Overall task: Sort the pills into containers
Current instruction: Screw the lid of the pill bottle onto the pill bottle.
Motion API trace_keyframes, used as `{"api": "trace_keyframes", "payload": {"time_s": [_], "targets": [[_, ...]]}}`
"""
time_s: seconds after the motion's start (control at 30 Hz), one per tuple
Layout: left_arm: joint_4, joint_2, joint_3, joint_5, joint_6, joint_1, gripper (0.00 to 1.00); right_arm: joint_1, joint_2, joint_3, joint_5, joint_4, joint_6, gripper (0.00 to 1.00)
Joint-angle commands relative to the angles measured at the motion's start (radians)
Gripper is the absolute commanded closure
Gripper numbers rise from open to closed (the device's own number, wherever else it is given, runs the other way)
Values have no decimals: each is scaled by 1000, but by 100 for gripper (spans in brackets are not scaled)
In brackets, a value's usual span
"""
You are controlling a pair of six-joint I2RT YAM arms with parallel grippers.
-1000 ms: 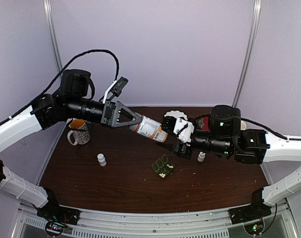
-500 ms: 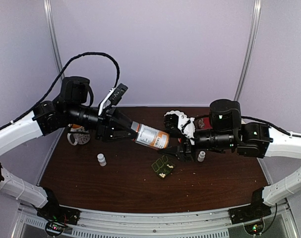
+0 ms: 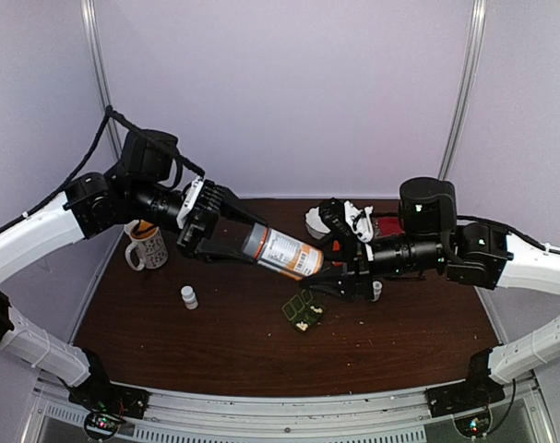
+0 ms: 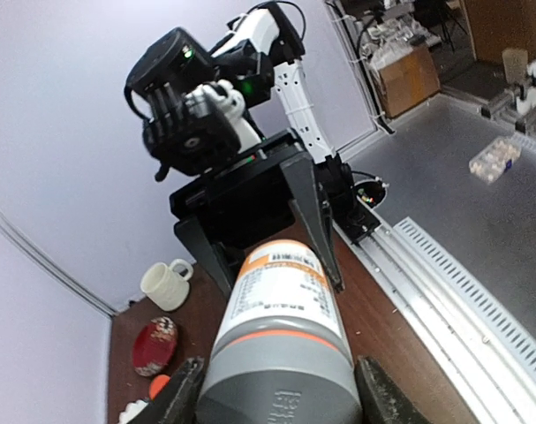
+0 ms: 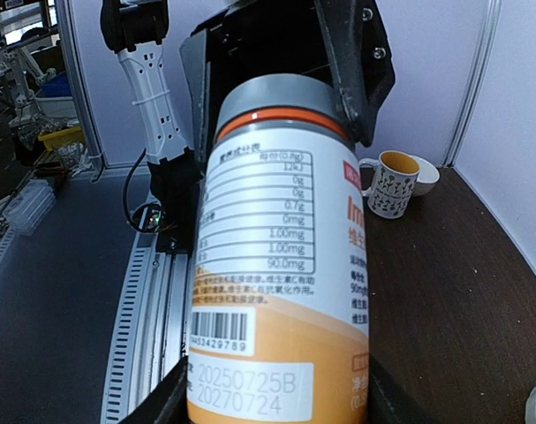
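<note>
My right gripper should stay around the orange base end (image 3: 308, 263) (image 5: 278, 380) and open its fingers to let go of the bottle, because my left gripper holds the grey cap end.
The grey-capped labelled bottle (image 3: 281, 251) hangs tilted in the air between both arms, its base end lower. My left gripper (image 3: 245, 243) is shut on its grey cap end (image 4: 281, 371). My right gripper (image 3: 324, 273) is shut on its orange base end (image 5: 268, 380). The dark-green pill box (image 3: 303, 311) lies open on the brown table just below the bottle, and a few whitish pills (image 3: 302, 325) show in its near cell. In the left wrist view the right gripper's black fingers (image 4: 316, 212) flank the bottle's far end. In the right wrist view the bottle's label (image 5: 268, 230) fills the frame.
Small white bottles stand at the left (image 3: 189, 296) and by the right arm (image 3: 375, 292). A patterned mug (image 3: 145, 247) stands at the back left and also shows in the right wrist view (image 5: 391, 184). A white object (image 3: 315, 220) and a red dish (image 3: 386, 227) lie at the back.
My left arm turned its wrist and moved slightly to the front. My right gripper moved and stayed closed on the bottle's base end.
</note>
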Motion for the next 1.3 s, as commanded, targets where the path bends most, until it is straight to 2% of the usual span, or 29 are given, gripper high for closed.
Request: {"api": "trace_keyframes", "payload": {"time_s": [0.0,0.07,0.13,0.23,0.3,0.33,0.37,0.4,0.5,0.57,0.67,0.77,0.8,0.87,1.0,1.1,1.2,1.27], "targets": [[-60,24,49,-68,503,-16,76,11,-30,-4,-186,118,48,100],[-94,11,42,-120,693,-30,76,9,-30,-9,-195,119,56,100],[-77,-3,36,-157,793,-40,72,9,-32,-16,-198,120,57,100],[-34,-29,21,-160,846,-42,54,9,-41,-22,-159,99,41,100],[51,-60,-24,-163,784,-42,36,9,-56,-32,-106,81,23,100],[114,-75,-55,-167,716,-42,26,9,-65,-40,-80,77,16,100],[179,-90,-88,-172,632,-41,10,9,-77,-49,-54,70,9,100],[233,-107,-129,-177,510,-41,3,8,-87,-55,-25,63,-1,100],[335,-139,-177,-187,250,-41,3,8,-110,-57,47,22,-34,100],[399,-152,-196,-246,48,-41,2,9,-124,-58,107,-1,-69,100],[407,-176,-183,-320,-218,-41,2,9,-152,-77,201,6,-112,100],[352,-195,-126,-537,-574,-41,2,10,-170,-99,288,33,-159,100],[305,-191,-94,-583,-649,-40,3,11,-172,-101,312,44,-172,100],[216,-172,-37,-541,-707,-39,2,13,-175,-110,347,75,-190,100],[124,-103,50,-494,-938,-36,2,26,-176,-133,416,146,-235,100],[7,-14,175,-383,-1101,-12,3,39,-157,-136,492,175,-271,100],[-28,48,222,-261,-1248,10,2,47,-136,-125,524,180,-292,100],[-17,68,222,-229,-1280,11,2,56,-125,-117,524,180,-302,100]]}}
